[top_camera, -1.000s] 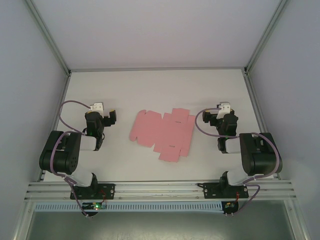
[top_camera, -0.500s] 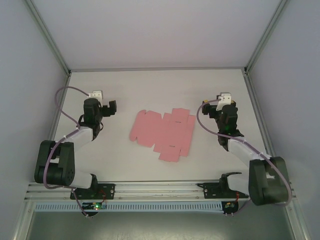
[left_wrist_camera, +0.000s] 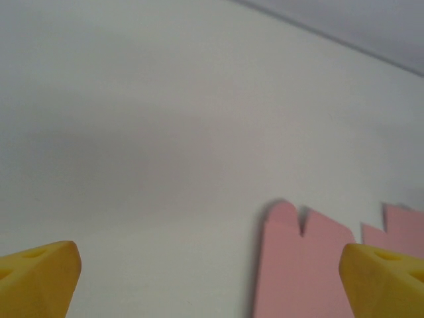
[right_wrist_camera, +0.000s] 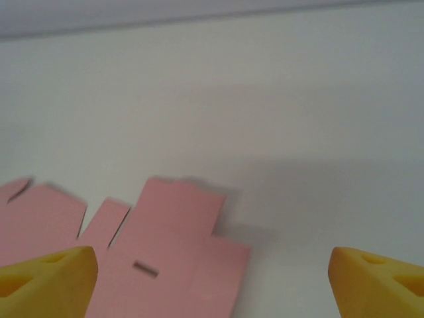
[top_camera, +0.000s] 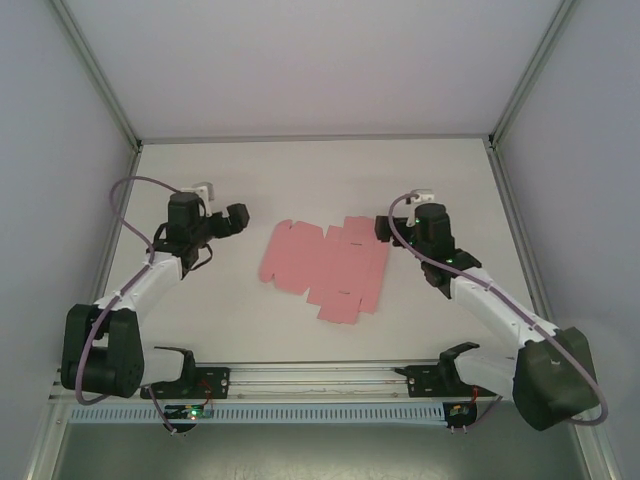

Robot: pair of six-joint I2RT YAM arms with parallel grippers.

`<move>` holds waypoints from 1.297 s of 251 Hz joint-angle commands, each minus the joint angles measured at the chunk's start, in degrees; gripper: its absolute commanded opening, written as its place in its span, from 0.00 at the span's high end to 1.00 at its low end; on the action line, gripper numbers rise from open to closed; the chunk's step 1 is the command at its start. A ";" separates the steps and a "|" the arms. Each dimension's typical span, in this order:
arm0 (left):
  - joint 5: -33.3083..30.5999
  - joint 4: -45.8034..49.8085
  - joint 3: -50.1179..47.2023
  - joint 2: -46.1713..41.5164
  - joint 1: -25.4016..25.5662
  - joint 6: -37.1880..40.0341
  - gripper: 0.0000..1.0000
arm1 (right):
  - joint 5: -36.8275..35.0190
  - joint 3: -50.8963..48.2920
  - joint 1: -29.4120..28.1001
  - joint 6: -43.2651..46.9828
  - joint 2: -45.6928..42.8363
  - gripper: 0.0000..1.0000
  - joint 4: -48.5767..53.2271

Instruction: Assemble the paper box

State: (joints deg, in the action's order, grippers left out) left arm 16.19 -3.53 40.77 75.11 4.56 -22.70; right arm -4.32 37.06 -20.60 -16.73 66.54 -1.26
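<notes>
The sheet's edge facing my left gripper is below it and slightly back, beyond its fingers, so that edge gets the gripper next, across, back and down onto it.
The paper box (top_camera: 325,268) lies as a flat pink die-cut sheet with flaps and slots in the middle of the white table. My left gripper (top_camera: 237,218) hovers just left of the sheet, open, with nothing between its yellow fingertips (left_wrist_camera: 40,278). The left wrist view shows the sheet's notched edge (left_wrist_camera: 305,265) ahead and to the right. My right gripper (top_camera: 382,230) is at the sheet's upper right corner, also open and empty. In the right wrist view the sheet (right_wrist_camera: 179,252) with a small slot lies ahead to the left of my right gripper (right_wrist_camera: 212,281).
The white table (top_camera: 320,180) is enclosed by pale walls on the left, right and far sides. Aluminium rails (top_camera: 320,375) carrying both arm bases run along the near edge.
Both arms have stretched out from their folded poses. The left gripper swung right toward the sheet, and the right gripper swung left to its corner. The sheet has not moved.
</notes>
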 commanded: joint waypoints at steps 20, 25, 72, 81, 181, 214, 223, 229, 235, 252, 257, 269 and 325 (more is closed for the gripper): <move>11.32 4.40 0.27 4.10 2.64 -3.49 0.00 | 5.98 2.88 -4.34 -4.58 8.21 0.16 3.32; 11.40 4.34 0.22 4.24 2.86 -3.55 0.00 | 7.14 2.91 -4.70 -4.34 9.27 0.17 2.71; 14.89 3.30 0.15 8.28 5.56 -3.34 0.00 | 8.94 5.68 -6.54 -2.80 16.81 0.22 1.62; 14.82 3.27 0.47 9.41 6.27 -3.11 0.00 | 8.83 5.87 -6.53 -2.37 17.61 0.22 1.22; 19.23 1.51 4.37 19.99 9.08 -3.84 0.00 | 9.03 5.54 -6.05 -1.37 23.64 0.21 -3.40; 21.65 -1.09 5.00 21.84 9.79 -4.99 0.00 | 9.66 5.48 -5.75 -1.39 25.07 0.22 -4.69; 23.38 -2.77 5.02 22.46 9.98 -5.67 0.00 | 10.07 5.62 -5.66 -1.59 25.42 0.21 -5.02; 24.56 -3.82 5.10 22.87 10.20 -6.08 0.00 | 10.42 5.61 -5.57 -1.47 25.74 0.21 -5.20; 25.57 -4.83 5.19 23.21 10.36 -6.64 0.00 | 10.71 5.70 -5.48 -1.46 26.06 0.21 -5.38; 28.49 -7.87 5.36 24.26 11.04 -7.77 0.03 | 11.14 5.92 -5.33 -1.48 27.03 0.21 -5.91; 28.99 -8.41 5.57 24.50 11.24 -8.11 0.04 | 11.19 6.01 -5.29 -1.54 27.28 0.22 -5.69; 29.99 -8.77 6.20 24.98 11.63 -8.59 0.06 | 11.34 6.15 -5.26 -1.61 27.81 0.22 -5.89; 30.46 -7.50 8.53 24.94 12.32 -8.81 0.53 | 11.49 5.58 -5.17 -1.38 27.52 0.21 -6.65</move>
State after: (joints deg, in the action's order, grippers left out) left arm 43.77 -9.50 46.98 100.31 16.40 -31.03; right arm 6.17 42.11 -26.35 -19.14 94.30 -6.28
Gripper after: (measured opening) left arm 0.627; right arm 0.786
